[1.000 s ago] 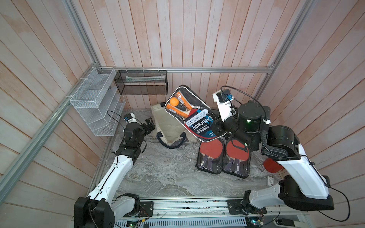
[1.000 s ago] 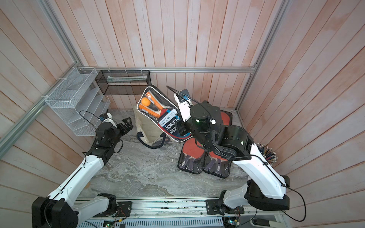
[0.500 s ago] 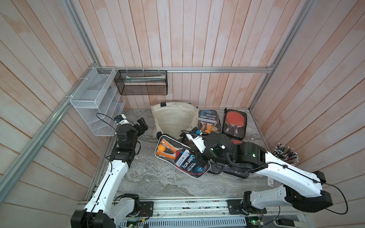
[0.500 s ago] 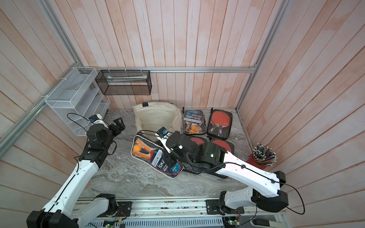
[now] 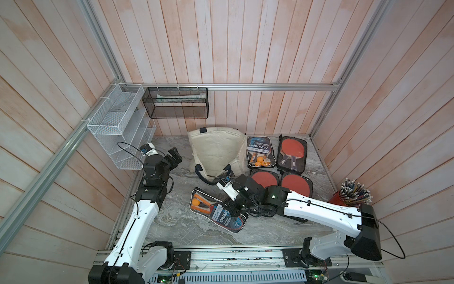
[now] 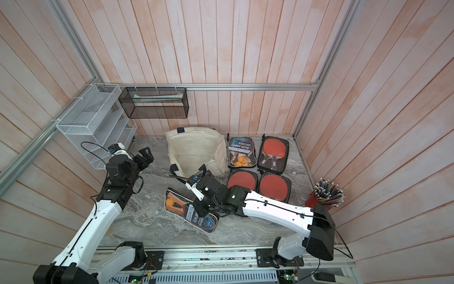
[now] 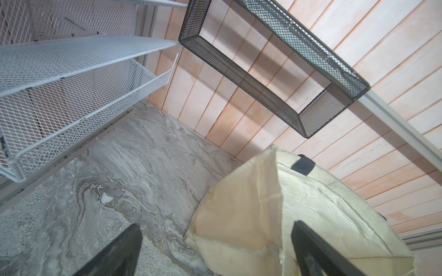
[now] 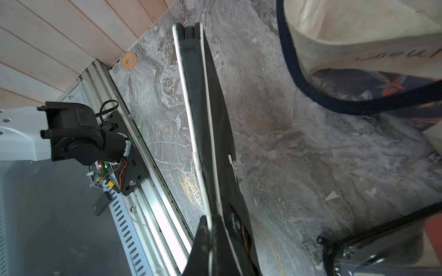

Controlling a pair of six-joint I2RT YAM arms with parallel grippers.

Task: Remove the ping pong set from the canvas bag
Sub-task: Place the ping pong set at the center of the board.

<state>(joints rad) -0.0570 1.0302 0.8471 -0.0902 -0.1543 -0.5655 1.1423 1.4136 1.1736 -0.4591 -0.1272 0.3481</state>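
Observation:
The robot's right gripper should next lower and tilt to lay the edge-on case flat, then release it, since the bare tabletop beside the bag's handles is below that gripper.
The cream canvas bag [image 5: 217, 152] [image 6: 196, 150] lies slumped at the back of the table, its navy handles toward the front. The ping pong set [image 5: 216, 212] [image 6: 189, 212], a clear zip case with orange balls and paddles, is out of the bag, low at the front of the table. My right gripper [image 5: 229, 208] [image 6: 202, 207] is shut on the case's edge. The right wrist view shows the set [image 8: 205, 119] edge-on, pinched in the right gripper [image 8: 211, 218]. My left gripper [image 5: 173, 157] [image 6: 145, 156] [image 7: 216, 224] stands open and empty, left of the bag [image 7: 275, 203].
Right of the bag lie a Deerway case [image 5: 259, 152], a closed, clear-fronted case with a red paddle [image 5: 292, 153] and two red paddle cases [image 5: 265, 177] [image 5: 296, 183]. A red pencil cup [image 5: 351, 196] is far right. A white mesh rack [image 5: 120, 132] and black basket [image 5: 177, 103] hang on the walls.
My right arm has swung the ping pong set from high over the bag down to the front of the table. The left arm has drawn back a little to the left.

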